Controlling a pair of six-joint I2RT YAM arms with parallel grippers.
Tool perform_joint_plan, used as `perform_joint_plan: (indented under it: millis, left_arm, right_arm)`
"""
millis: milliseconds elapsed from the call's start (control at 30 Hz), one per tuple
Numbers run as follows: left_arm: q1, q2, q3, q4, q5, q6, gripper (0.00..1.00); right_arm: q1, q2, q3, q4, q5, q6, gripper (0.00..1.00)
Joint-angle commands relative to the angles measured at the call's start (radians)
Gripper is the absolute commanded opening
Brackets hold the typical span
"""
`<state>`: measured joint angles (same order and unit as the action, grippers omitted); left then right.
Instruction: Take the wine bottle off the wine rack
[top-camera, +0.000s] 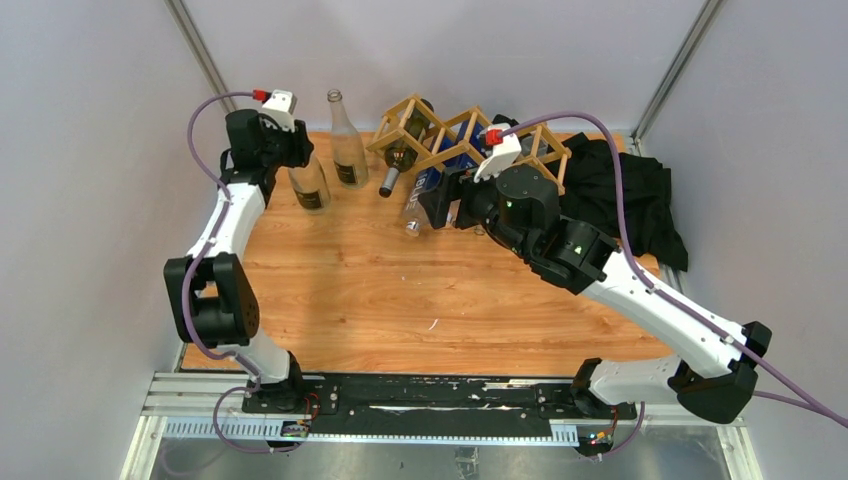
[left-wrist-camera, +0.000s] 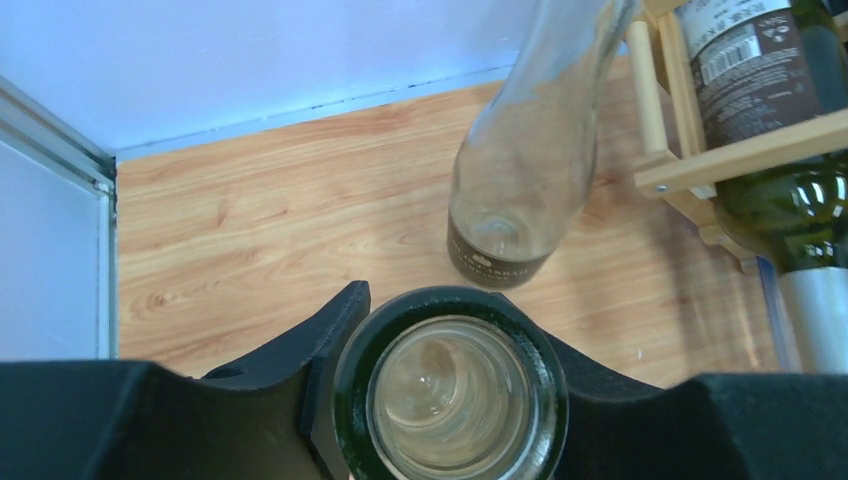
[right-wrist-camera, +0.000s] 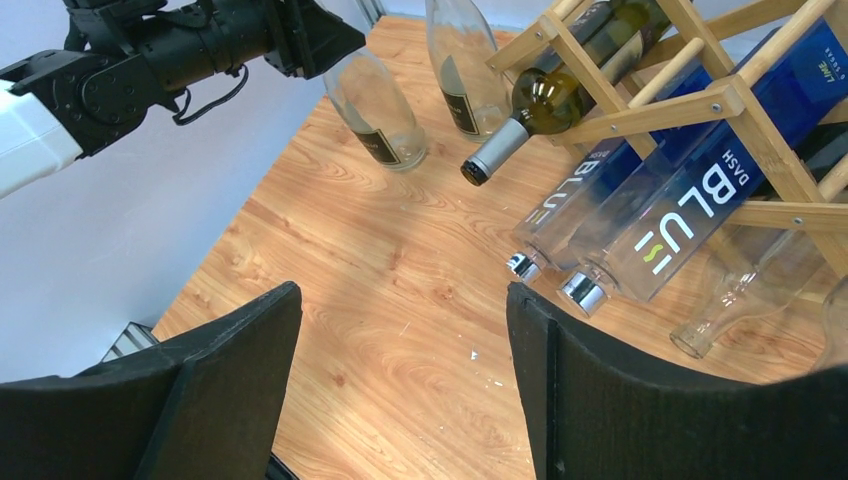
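The bottle in my left gripper slides outward next toward the bare wood (top-camera: 328, 179) (left-wrist-camera: 422, 268) beside the second clear bottle, then my gripper releases the bottle's opening.
The wooden wine rack (top-camera: 470, 135) stands at the back of the table. A green wine bottle (right-wrist-camera: 548, 98) lies in its left diamond, grey-capped neck sticking out toward the table. Two blue-labelled clear bottles (right-wrist-camera: 690, 195) lie in lower openings. My left gripper (left-wrist-camera: 450, 395) is shut around the mouth of a clear bottle (top-camera: 310, 185) that it holds upright just above the table left of the wine rack (left-wrist-camera: 700, 165). My right gripper (right-wrist-camera: 400, 340) is open over bare wood, just in front of the blue bottles' caps, with nothing between its fingers (right-wrist-camera: 240, 375).
A second clear bottle (top-camera: 347, 140) stands upright between the held one and the rack. Another clear bottle's neck (right-wrist-camera: 735, 305) pokes from the rack's right side. A black cloth (top-camera: 635, 190) lies at the back right. Grey walls close in on both sides.
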<state>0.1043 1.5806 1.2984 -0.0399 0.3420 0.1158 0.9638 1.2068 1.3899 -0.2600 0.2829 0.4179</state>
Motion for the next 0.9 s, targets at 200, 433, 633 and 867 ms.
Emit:
perform_joint_plan:
  millis: [200, 433, 633, 867]
  left_arm:
    - [0.005, 0.123, 0.165, 0.294, -0.034, -0.082, 0.0]
    - [-0.006, 0.204, 0.244, 0.295, -0.028, -0.111, 0.0]
    - [-0.025, 0.252, 0.288, 0.295, -0.034, -0.109, 0.0]
    - [-0.051, 0.262, 0.278, 0.292, -0.09, -0.057, 0.65]
  right_arm:
    - [-0.023, 0.004, -0.072, -0.011, 0.054, 0.009, 0.79]
    - [-0.037, 0.004, -0.124, -0.01, 0.046, 0.039, 0.8]
    - [-0.049, 0.006, -0.143, -0.01, 0.043, 0.048, 0.8]
    - [-0.072, 0.045, -0.115, -0.035, 0.005, 0.043, 0.8]
